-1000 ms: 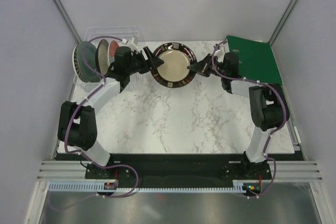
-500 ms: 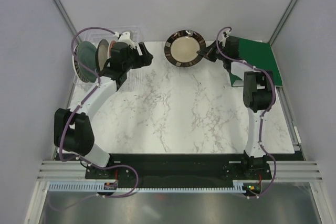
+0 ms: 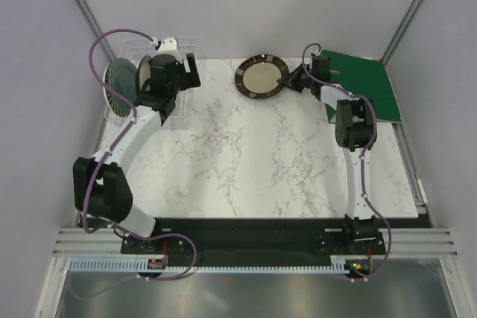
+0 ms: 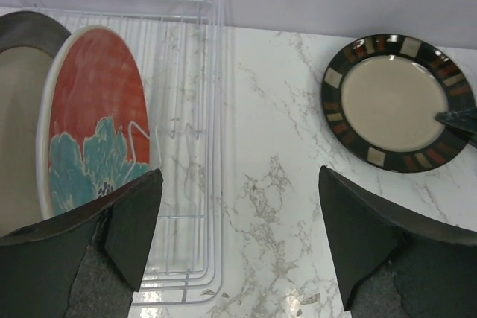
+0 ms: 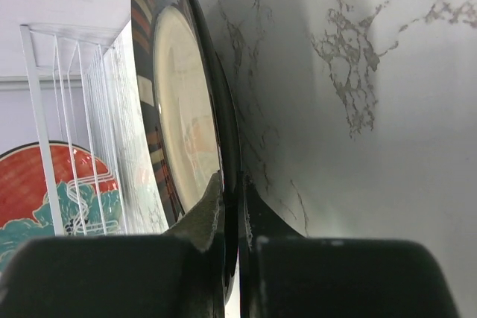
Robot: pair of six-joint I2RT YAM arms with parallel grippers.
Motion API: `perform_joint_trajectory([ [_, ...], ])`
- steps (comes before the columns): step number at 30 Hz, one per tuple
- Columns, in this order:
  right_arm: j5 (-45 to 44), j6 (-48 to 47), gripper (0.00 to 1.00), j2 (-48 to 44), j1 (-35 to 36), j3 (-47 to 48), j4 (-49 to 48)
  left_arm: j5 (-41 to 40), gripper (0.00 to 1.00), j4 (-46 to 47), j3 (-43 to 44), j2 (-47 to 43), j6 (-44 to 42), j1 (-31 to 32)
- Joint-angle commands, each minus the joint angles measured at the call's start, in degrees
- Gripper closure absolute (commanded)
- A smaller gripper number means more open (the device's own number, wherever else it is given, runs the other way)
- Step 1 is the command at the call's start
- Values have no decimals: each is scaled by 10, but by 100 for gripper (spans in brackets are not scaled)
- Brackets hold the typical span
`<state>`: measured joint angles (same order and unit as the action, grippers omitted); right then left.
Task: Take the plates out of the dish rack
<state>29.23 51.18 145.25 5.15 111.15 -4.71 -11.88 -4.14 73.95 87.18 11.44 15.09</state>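
The left gripper should move down and to the left in the top view onto the red plate's upper rim (image 4: 45, 143), because the rim is outside the open fingers.
The cream plate with a dark brown rim (image 3: 261, 77) is at the far middle of the table, nearly flat and low; I cannot tell if it touches the marble. My right gripper (image 3: 288, 80) is shut on its right rim, as the right wrist view (image 5: 231, 191) shows on the plate (image 5: 182, 109). My left gripper (image 3: 191, 72) is open and empty over the clear dish rack (image 3: 195, 113), its jaws wide apart (image 4: 238, 243). The red plate with teal flowers (image 4: 97, 124) stands in the rack (image 4: 201, 72). The teal-green plate (image 3: 121, 83) and the striped plate (image 3: 110, 102) stand further left.
A green board (image 3: 365, 83) lies at the far right, just behind my right gripper. Grey walls close in the table on the left, right and back. The rack's right half holds no plates.
My left gripper has let go of the cream plate and drawn back left over the rack. My right gripper has carried the plate farther back and tipped it nearly flat, down toward the table.
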Motion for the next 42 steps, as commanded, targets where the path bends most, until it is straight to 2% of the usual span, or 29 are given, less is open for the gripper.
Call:
perform_joint_trajectory([
  [1, 14, 1, 100, -10, 3, 22, -36, -65, 8, -28, 19, 27, -24, -7],
  [2, 7, -5, 96, -12, 4, 20, -34, -86, 8, -33, 18, 32, -22, -8],
  [3, 3, -11, 70, -15, 4, 16, -29, -97, 8, -39, 18, 36, -21, -9],
  [4, -1, -15, 56, -18, 3, 7, -22, -125, 7, -39, 15, 44, -20, -9],
  [8, -15, -42, 41, -37, 4, -11, -9, -183, 6, -28, 1, 44, -20, -9],
  [19, -9, -65, 38, -69, 9, -75, -19, -229, 5, -11, 21, 31, -73, -9],
  [24, -5, -67, 37, -73, 11, -95, -27, -229, 6, 39, -28, -22, -79, -7],
  [25, -3, -67, 37, -73, 12, -96, -28, -207, 6, 38, -25, -24, -82, -6],
  [27, -3, -64, 38, -72, 12, -102, -34, -211, 6, 38, -20, -25, -85, -4],
  [29, 2, -60, 38, -72, 13, -104, -37, -248, 7, 39, -15, -31, -86, -2],
  [31, 3, -61, 38, -77, 13, -110, -38, -234, 7, 64, -23, -36, -93, -9],
  [35, 6, -64, 38, -88, 13, -123, -38, -235, 7, 9, 15, 18, -89, -12],
  [40, -11, -90, 38, -131, 12, -158, -41, -278, 6, 23, 12, 55, -81, -12],
  [42, -23, -103, 38, -152, 13, -179, -35, -272, 6, 33, 12, 72, -90, -16],
])
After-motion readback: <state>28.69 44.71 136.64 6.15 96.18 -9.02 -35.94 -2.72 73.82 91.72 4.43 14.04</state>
